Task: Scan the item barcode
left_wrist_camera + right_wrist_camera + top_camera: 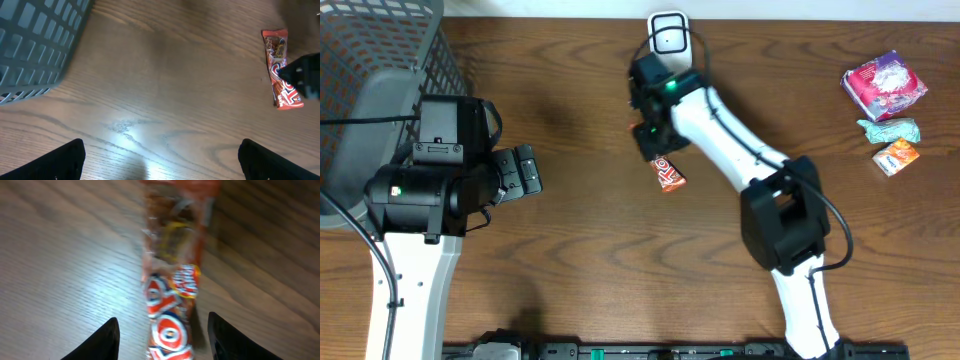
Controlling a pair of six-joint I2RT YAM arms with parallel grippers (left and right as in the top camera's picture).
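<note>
The candy bar already has the open fingers on either side of both its long edges, so my right gripper should move down onto the lettered half of the candy bar below it.
A red and orange candy bar (668,175) lies flat on the wooden table, just in front of my right gripper (656,145). In the right wrist view the bar (170,300) lies lengthwise between the two black fingers, with a gap on each side. The right gripper (162,320) is open and touches nothing. My left gripper (528,170) is wide open over bare wood at the left. Its wrist view (161,145) shows the bar (281,70) far to the right, partly covered by the dark right gripper (302,77). A white scanner-like device (668,33) stands at the back edge.
A grey mesh basket (380,60) fills the back left corner, its wall (35,45) close to the left gripper. At the far right lie a pink packet (885,85), a teal wrapper (890,129) and a small orange packet (896,157).
</note>
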